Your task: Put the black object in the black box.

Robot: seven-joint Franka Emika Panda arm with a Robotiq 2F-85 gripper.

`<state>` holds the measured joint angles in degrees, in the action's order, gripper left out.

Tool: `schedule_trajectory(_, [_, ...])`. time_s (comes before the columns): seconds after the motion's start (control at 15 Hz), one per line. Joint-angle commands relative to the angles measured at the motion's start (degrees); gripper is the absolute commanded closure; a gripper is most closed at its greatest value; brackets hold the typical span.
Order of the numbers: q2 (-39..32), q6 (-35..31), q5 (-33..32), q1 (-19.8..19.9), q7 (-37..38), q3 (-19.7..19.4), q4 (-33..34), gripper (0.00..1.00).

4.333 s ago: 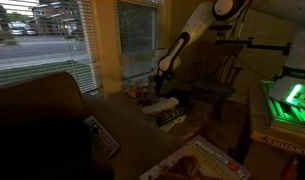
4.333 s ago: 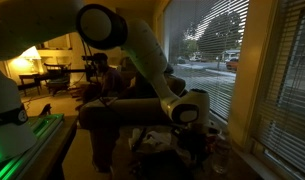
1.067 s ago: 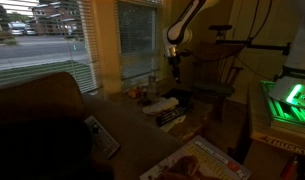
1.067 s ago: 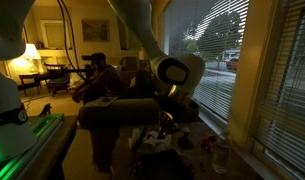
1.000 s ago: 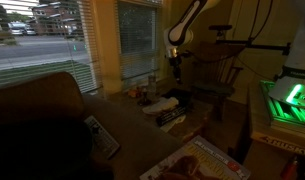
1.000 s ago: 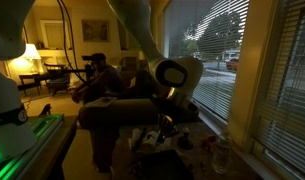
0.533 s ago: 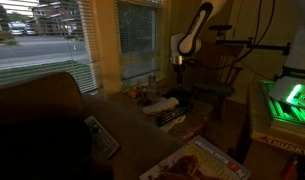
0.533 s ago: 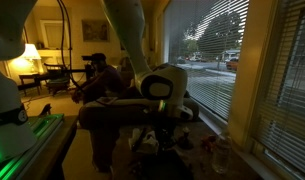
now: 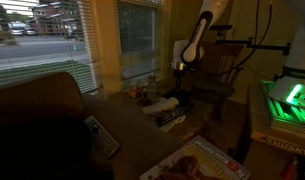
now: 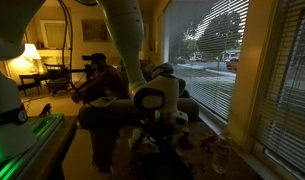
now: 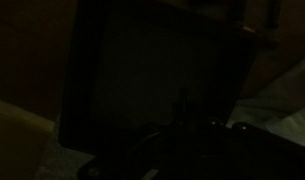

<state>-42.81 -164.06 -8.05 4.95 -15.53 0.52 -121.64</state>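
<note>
I will next lower my gripper over the black box below it and release.
The scene is very dark. In an exterior view my gripper hangs from the raised arm, above the cluttered table by the window. It is directly above a dark flat-topped shape that may be the black box. In the wrist view a large dark rectangular box fills the frame beyond my gripper. My fingers are only faint shadows there. I cannot make out the black object or whether anything is held. In an exterior view the wrist hides the fingers.
A white item and a dark narrow object lie on the table below the gripper. A brown armchair stands in front, a printed sheet at the near edge, and a green-lit device to the right. Window blinds are close behind.
The arm rose from the table surface, then swung right and slightly down towards the dark shape. In the exterior view showing the wrist, it rose, then moved left and lower.
</note>
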Motion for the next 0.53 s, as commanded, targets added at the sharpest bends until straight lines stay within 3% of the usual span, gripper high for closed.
schedule_trajectory(0.0, [-3.2, -2.9, -1.2, -0.6, 0.1, -0.1, 2.0, 0.97])
schedule_trajectory(0.27, [-5.9, -5.0, -1.2, -0.8, 0.3, -0.3, 4.0, 0.97])
schedule_trajectory(0.33, [-6.5, -5.7, -1.3, -1.0, 0.4, -0.5, 4.6, 0.88])
schedule_trajectory(0.4, [-7.3, -6.4, -1.3, -1.1, 0.6, -0.6, 5.3, 0.96])
schedule_trajectory(0.47, [-7.8, -6.9, -1.2, -0.8, 0.3, -0.3, 5.9, 0.97])
